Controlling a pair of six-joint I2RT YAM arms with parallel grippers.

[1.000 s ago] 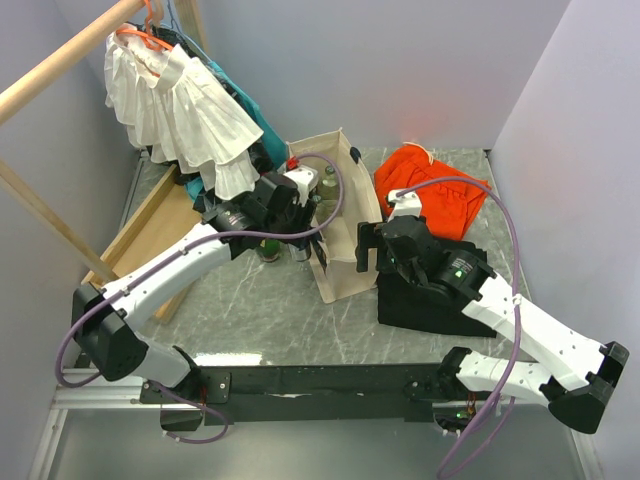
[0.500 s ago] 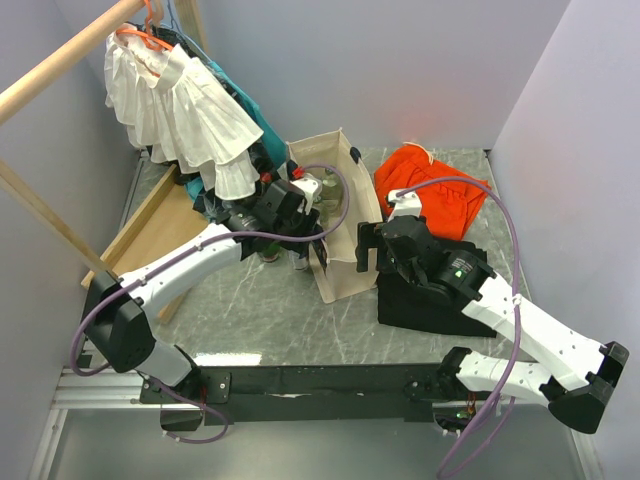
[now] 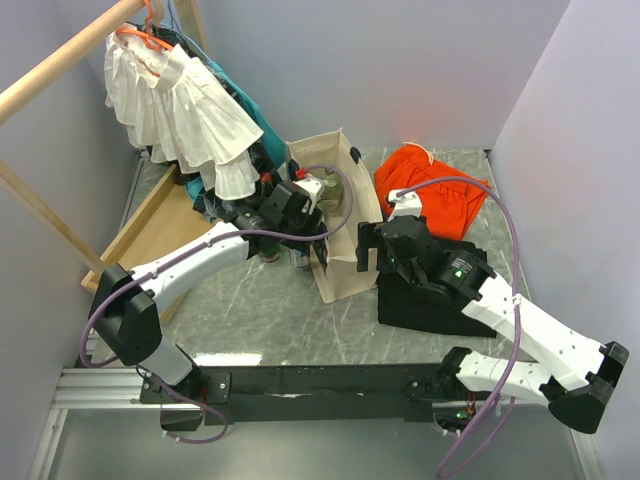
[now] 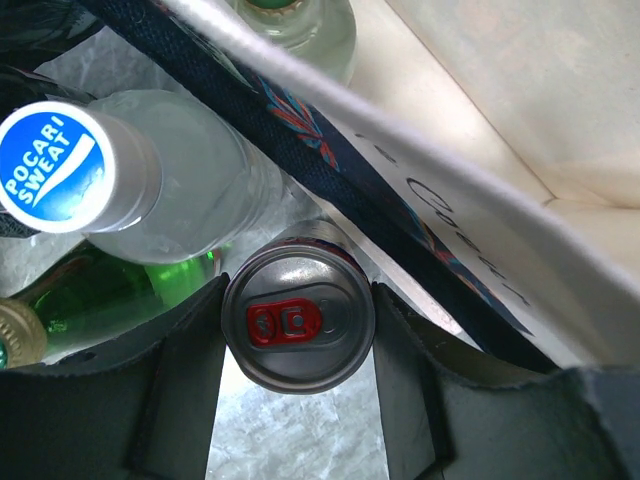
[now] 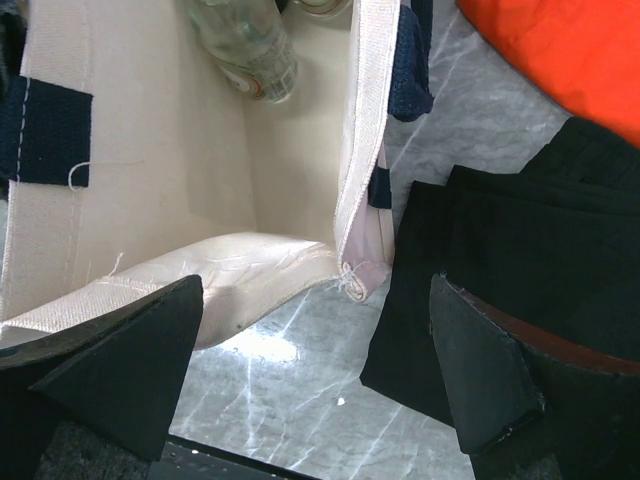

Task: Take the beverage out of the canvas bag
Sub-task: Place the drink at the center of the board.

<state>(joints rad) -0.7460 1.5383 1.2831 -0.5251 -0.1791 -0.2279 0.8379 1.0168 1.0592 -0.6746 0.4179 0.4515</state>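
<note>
I should next lower the can in my left gripper onto the bare marble (image 3: 299, 267) (image 4: 302, 212) below, between the bag's side and the Pocari Sweat bottle, and release it there.
The beige canvas bag (image 3: 342, 272) stands open mid-table, with a clear bottle (image 5: 245, 50) standing inside; the bag wall also shows in the left wrist view (image 4: 480, 230). My left gripper (image 3: 305, 235) is just outside the bag's left wall. In the left wrist view its jaws (image 4: 298, 300) hug both sides of a silver can with a red tab (image 4: 298, 320), which hangs or stands over the marble table. My right gripper (image 3: 372, 245) is wide open and empty over the bag's near right corner (image 5: 350, 270).
A Pocari Sweat bottle (image 4: 60, 165) and a green bottle (image 4: 90, 290) stand beside the can. An orange cloth (image 3: 430, 185) and a black cloth (image 3: 420, 300) lie right of the bag. White garments (image 3: 180, 110) hang from a wooden rail (image 3: 60, 60) at the back left.
My left arm has moved down a little, along the bag's left wall. The right arm and the bag have not moved.
</note>
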